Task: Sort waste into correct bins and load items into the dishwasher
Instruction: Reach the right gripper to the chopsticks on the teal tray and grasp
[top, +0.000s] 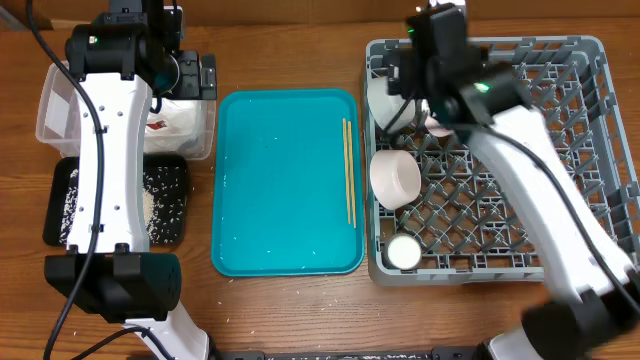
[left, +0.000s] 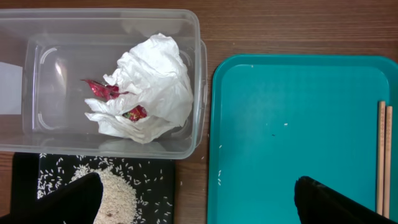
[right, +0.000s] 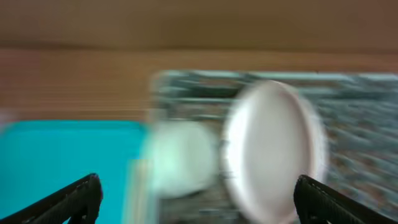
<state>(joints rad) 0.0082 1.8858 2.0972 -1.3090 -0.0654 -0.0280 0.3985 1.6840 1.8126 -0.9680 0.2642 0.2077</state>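
Observation:
The robot's right gripper will next go back and down to the chopstick farther from the rack, which is below the gripper and to its left in the overhead view.
The crumpled white napkin (left: 155, 87) and red wrapper scraps (left: 102, 89) lie in the clear tub (left: 202, 74). Rice (left: 118, 193) is heaped on the black tray (top: 62, 215). The chopsticks (top: 348, 170) lie on the right side of the teal tray (top: 285, 180); they also show in the left wrist view (left: 384, 155). The grey dish rack (top: 590, 150) holds a white bowl (top: 395, 178), a small white cup (top: 404, 251) and a pink plate (right: 273, 149) on edge. My left gripper (left: 199, 208) is open and empty above the tub's corner. My right gripper (right: 199, 205) is open and empty over the rack's left part; its view is blurred.
A few loose rice grains (left: 219, 180) lie on the teal tray's left side. The tub, black tray, teal tray and rack stand side by side on a wooden table (top: 290, 50). Another white bowl (top: 380, 95) sits partly under my right arm.

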